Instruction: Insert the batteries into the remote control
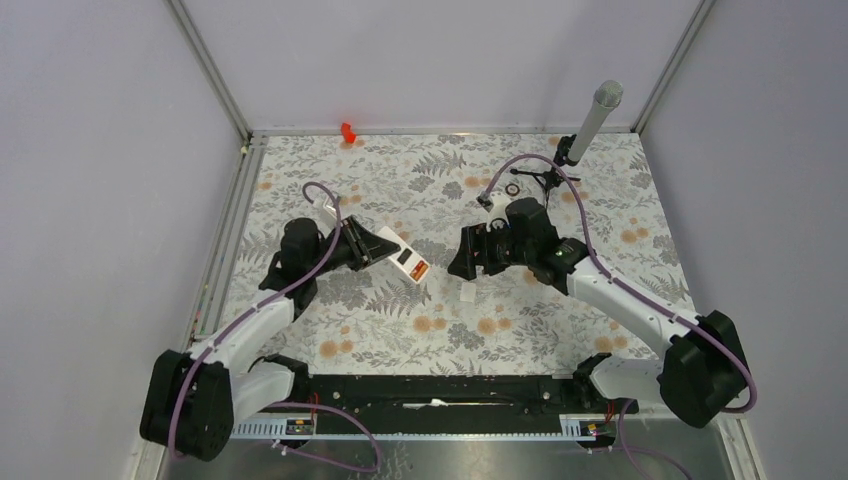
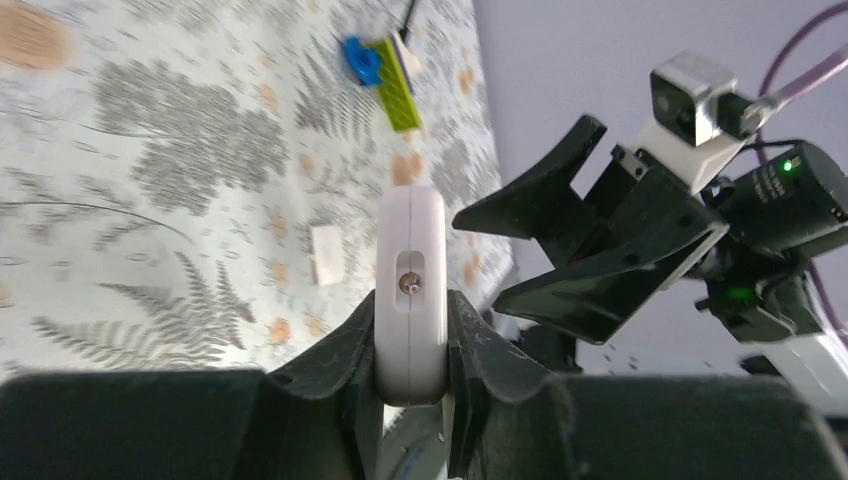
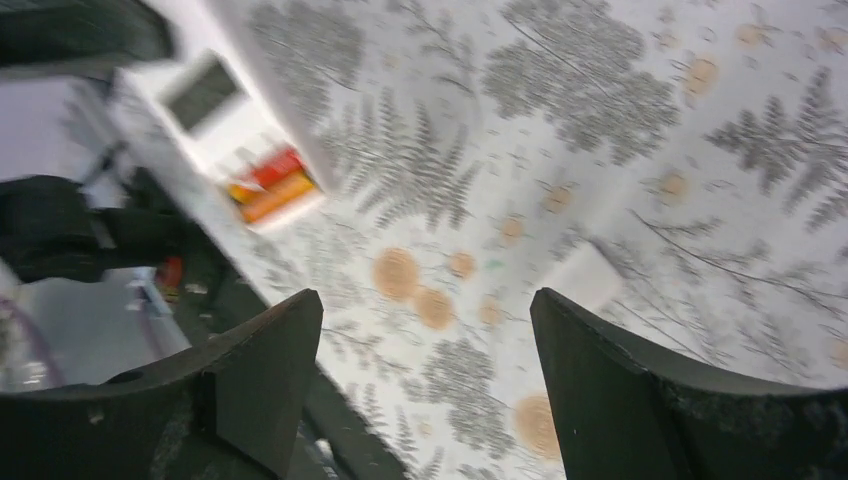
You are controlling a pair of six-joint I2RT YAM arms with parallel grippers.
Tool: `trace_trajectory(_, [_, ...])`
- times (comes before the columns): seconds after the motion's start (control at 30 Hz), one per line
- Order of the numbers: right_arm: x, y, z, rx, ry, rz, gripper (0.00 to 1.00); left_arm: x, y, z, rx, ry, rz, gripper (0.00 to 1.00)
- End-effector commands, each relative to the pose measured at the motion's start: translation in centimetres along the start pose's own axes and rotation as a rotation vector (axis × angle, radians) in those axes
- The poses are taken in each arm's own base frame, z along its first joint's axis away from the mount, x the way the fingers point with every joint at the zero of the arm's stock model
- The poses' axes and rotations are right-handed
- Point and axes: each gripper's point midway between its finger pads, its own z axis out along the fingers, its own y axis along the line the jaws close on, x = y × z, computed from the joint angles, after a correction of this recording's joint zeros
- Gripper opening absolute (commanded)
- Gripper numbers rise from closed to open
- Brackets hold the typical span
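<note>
The small white square cover piece (image 1: 468,292) (image 3: 583,280) lies on the mat below my right gripper, so next the gripper moves down and tilts downward, fingers astride it.
My left gripper (image 1: 372,246) is shut on the remote control (image 1: 404,257), a flat white handset held off the table and pointing toward the right arm. In the left wrist view the remote (image 2: 410,270) is edge-on between my fingers (image 2: 480,345). The right wrist view shows its flat side (image 3: 222,115) with a dark window and, at its free end, red and orange strips (image 3: 272,184) side by side. I cannot tell whether these are the batteries. No loose batteries show. My right gripper (image 1: 463,262) is open and empty, just right of the remote's free end; it also shows in its own view (image 3: 425,305).
A small white square cover piece (image 1: 468,296) lies on the fern-print mat below the right gripper, and also shows in the wrist views (image 2: 325,255) (image 3: 590,275). A blue disc (image 2: 362,60) and a yellow-green block (image 2: 397,85) lie farther off. A microphone stand (image 1: 577,148) is at the back right.
</note>
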Motion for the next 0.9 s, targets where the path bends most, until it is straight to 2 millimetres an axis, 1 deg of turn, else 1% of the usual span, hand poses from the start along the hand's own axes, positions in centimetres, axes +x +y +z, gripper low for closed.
trace_trajectory(0.0, [0.7,-5.0,-0.1,0.199,0.075,-0.243,0.84,-3.8,1.8,-1.8,-0.193,-0.203,0.125,0.00])
trace_trajectory(0.1, [1.2,-5.6,0.2,0.158,0.136,-0.441,0.84,-4.8,2.4,-3.1,-0.238,-0.289,0.113,0.00])
trace_trajectory(0.17, [1.8,-6.0,0.4,0.122,0.175,-0.576,0.83,-5.0,2.6,-3.6,-0.244,-0.314,0.102,0.00])
trace_trajectory(0.27, [2.6,-6.1,0.9,0.078,0.216,-0.712,0.83,-5.1,2.6,-3.8,-0.239,-0.312,0.093,0.00])
trace_trajectory(0.37, [4.0,-6.5,2.0,0.062,0.301,-0.810,0.84,-4.9,2.8,-3.6,-0.231,-0.295,0.080,0.00])
trace_trajectory(0.47, [5.8,-7.2,3.0,0.045,0.438,-0.847,0.83,-4.8,2.7,-3.3,-0.210,-0.277,0.071,0.00])
trace_trajectory(0.5, [6.4,-7.4,3.2,0.032,0.489,-0.854,0.81,-4.8,2.6,-3.2,-0.203,-0.270,0.070,0.00])
trace_trajectory(0.57, [7.5,-8.4,3.0,0.029,0.600,-0.860,0.79,-4.6,2.6,-3.0,-0.196,-0.254,0.070,0.00])
trace_trajectory(0.63, [7.5,-9.4,3.1,0.048,0.658,-0.896,0.78,-4.6,2.7,-3.0,-0.196,-0.243,0.073,0.00])
trace_trajectory(0.7, [7.0,-9.9,3.2,0.071,0.678,-0.923,0.78,-4.5,2.8,-2.9,-0.196,-0.236,0.075,0.00])
trace_trajectory(0.87, [7.4,-10.0,3.8,0.033,0.701,-0.940,0.78,-4.7,2.8,-3.0,-0.196,-0.241,0.078,0.00])
